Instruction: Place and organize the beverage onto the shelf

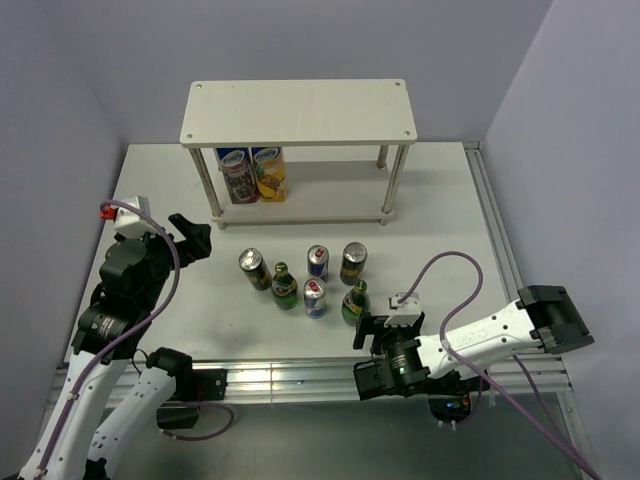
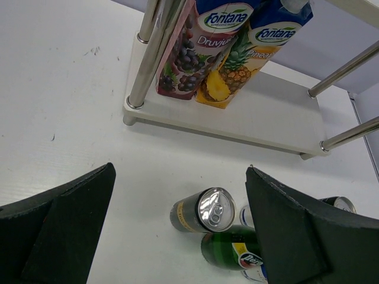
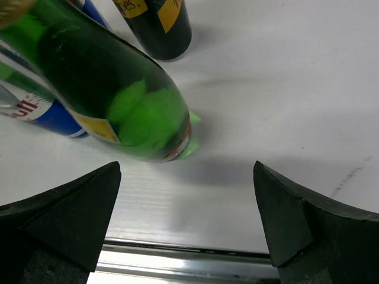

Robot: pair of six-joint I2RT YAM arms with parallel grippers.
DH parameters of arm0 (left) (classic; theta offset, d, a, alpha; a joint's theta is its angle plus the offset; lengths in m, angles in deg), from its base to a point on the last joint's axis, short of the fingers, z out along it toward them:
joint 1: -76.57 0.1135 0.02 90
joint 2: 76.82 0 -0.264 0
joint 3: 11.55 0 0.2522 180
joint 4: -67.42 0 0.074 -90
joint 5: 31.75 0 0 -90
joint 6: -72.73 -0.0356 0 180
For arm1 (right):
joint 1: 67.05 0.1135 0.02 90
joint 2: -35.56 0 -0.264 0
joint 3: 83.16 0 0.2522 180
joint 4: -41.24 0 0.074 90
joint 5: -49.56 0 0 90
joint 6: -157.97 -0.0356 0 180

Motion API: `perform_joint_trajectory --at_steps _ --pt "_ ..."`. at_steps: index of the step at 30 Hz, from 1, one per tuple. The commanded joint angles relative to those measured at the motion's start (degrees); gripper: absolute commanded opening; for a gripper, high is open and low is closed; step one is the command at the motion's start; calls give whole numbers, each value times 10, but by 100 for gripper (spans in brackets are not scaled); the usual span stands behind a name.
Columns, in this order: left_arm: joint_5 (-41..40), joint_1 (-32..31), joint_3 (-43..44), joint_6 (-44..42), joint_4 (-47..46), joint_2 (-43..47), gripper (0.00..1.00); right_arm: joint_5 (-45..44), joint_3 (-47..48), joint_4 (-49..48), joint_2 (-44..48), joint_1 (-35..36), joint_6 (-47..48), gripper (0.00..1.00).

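The nearest green bottle's body [image 1: 354, 306] [image 3: 127, 109] is beyond the open fingers, so my right gripper will next slide outward and left in the top view to bring them around it.
Six drinks stand in a cluster on the white table in front of the shelf [image 1: 298, 112]. They are two dark cans [image 1: 254, 269] [image 1: 353, 263], two blue-and-silver cans [image 1: 318, 263] [image 1: 315, 298] and two green bottles [image 1: 284, 288] [image 1: 355, 303]. My left gripper [image 1: 195, 238] is open and empty, left of the cluster; its view [image 2: 180, 177] shows a dark can [image 2: 201, 212] and a green bottle [image 2: 234, 248] below. My right gripper [image 1: 385, 330] is open and empty just in front of the right green bottle [image 3: 112, 89], jaws [image 3: 186, 168] apart from it.
Two juice cartons, grape [image 1: 238, 175] and pineapple [image 1: 270, 173], stand at the left of the shelf's lower board [image 2: 254, 115]. The upper board is bare. The table's metal front rail [image 3: 177, 260] lies right under my right gripper. Grey walls close in on the back and sides.
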Motion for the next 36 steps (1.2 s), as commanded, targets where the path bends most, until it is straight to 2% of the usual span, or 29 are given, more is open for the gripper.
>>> perform_joint_trajectory --at_steps 1,2,4,9,15,18,21,28,31,36 --pt "10 -1 0 -15 -24 5 99 -36 -49 -220 45 -37 67 100" --pt "10 -1 -1 -15 -24 7 99 -32 -63 -256 52 -46 117 100" --pt "9 -1 -1 -15 -26 12 99 -36 -94 -326 62 -56 144 100" --pt "11 -1 -2 -16 -26 13 99 -42 -101 -395 31 -87 212 100" --pt "12 -1 -1 -18 -26 13 99 -48 -67 -366 -12 -94 202 100" --pt "14 -1 -2 -19 -29 13 99 -46 -72 -382 -24 -94 208 100" --pt "18 -1 -3 -21 -31 14 98 -53 -86 -457 -33 -98 249 100" --pt "23 -1 -4 -24 -33 12 99 -30 -123 -659 -46 -180 456 100" --pt "26 -1 -3 -25 -33 11 99 -14 -134 -733 -51 -207 515 100" --pt "30 -1 -3 -27 -32 11 99 5 -141 -803 -85 -245 555 100"
